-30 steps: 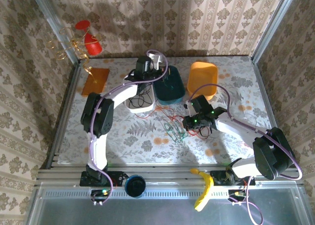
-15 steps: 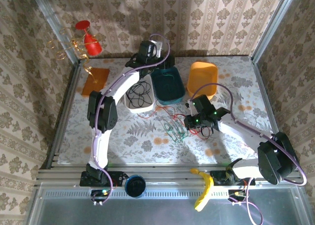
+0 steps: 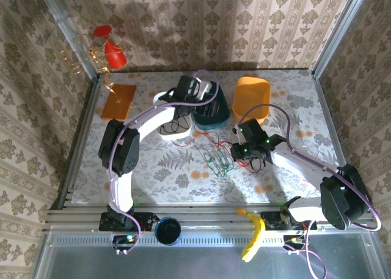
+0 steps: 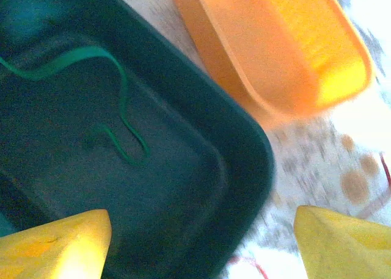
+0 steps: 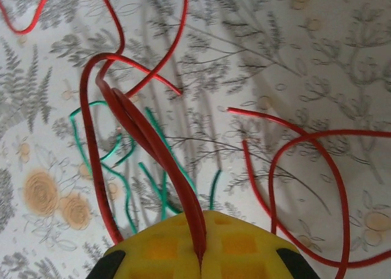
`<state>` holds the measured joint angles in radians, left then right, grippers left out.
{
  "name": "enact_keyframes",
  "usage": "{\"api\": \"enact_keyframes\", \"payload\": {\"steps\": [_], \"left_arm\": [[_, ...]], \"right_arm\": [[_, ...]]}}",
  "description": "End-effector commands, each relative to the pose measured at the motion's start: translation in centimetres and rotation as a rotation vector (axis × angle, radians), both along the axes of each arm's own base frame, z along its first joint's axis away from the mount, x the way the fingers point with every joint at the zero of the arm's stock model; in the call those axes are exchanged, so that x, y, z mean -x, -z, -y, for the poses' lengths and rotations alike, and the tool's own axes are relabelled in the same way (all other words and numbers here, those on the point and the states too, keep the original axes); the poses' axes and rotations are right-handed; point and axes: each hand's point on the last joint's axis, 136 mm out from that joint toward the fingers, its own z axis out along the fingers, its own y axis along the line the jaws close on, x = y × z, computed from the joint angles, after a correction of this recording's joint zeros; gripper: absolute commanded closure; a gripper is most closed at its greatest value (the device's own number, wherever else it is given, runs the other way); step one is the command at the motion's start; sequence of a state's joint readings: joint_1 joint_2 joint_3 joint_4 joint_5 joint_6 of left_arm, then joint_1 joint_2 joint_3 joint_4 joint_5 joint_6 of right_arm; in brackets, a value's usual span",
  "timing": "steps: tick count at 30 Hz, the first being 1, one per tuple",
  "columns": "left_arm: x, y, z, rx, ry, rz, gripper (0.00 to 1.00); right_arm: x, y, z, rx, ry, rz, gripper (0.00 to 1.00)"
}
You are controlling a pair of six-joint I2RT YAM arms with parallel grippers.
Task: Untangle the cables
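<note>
The green tangle's cable lies loose under the red. My left gripper swings back from the teal bin next, down onto the green tangle's edge facing the white tray.
My right gripper is shut on a doubled loop of the red cable, held just above the table; in the top view this gripper sits right of centre. More of the red cable curls beside it. A green cable lies loose on the table under the red one, also seen as a green tangle. My left gripper hangs open over the teal bin, where another green cable lies. The black cable rests in the white tray.
An orange bin stands right of the teal bin. An orange flat piece lies at back left, with a red glass behind it. A banana and a dark cup sit at the near edge.
The left arm swung from the back wall to the right and forward, over the teal bin. The right gripper stays shut on the red cable and has barely moved.
</note>
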<state>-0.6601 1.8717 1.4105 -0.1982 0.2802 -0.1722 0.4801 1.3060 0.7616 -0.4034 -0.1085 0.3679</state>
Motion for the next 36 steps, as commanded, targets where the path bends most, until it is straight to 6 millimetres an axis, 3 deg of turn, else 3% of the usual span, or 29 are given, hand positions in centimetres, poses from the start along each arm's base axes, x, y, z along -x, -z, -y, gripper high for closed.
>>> {"api": "enact_keyframes", "payload": {"steps": [1,4,7,11,16,21,29,32,36], "left_arm": [[4.7,-3.0,1.2,0.049,0.162,0.118,0.20],[9.2,-1.4,0.7,-0.004,0.243,0.110,0.20],[12.7,0.4,0.2,-0.078,0.300,0.089,0.20],[15.2,3.6,-0.6,-0.151,0.302,0.017,0.21],[15.1,6.6,-2.6,-0.218,0.174,-0.045,0.23],[14.8,8.7,-2.8,-0.237,0.143,-0.102,0.24],[11.8,11.0,-3.8,-0.234,0.032,-0.179,0.30],[11.2,11.5,-3.6,-0.229,0.037,-0.185,0.32],[11.8,12.1,-2.3,-0.217,0.101,-0.202,0.33]], "right_arm": [[-0.6,0.6,2.8,0.018,0.151,-0.012,0.93],[-1.2,0.9,3.4,0.005,0.195,-0.032,0.84],[-1.7,1.2,3.9,0.028,0.227,-0.052,0.56],[-2.1,0.6,4.1,0.036,0.239,-0.031,0.52],[-1.8,-0.6,5.1,0.056,0.261,0.027,0.51],[-1.5,-1.5,5.5,0.050,0.265,0.064,0.51],[-1.2,-3.4,5.8,0.048,0.251,0.112,0.51],[-1.1,-3.9,5.8,0.042,0.244,0.131,0.52],[-1.1,-3.9,5.8,0.045,0.240,0.131,0.52]]}}
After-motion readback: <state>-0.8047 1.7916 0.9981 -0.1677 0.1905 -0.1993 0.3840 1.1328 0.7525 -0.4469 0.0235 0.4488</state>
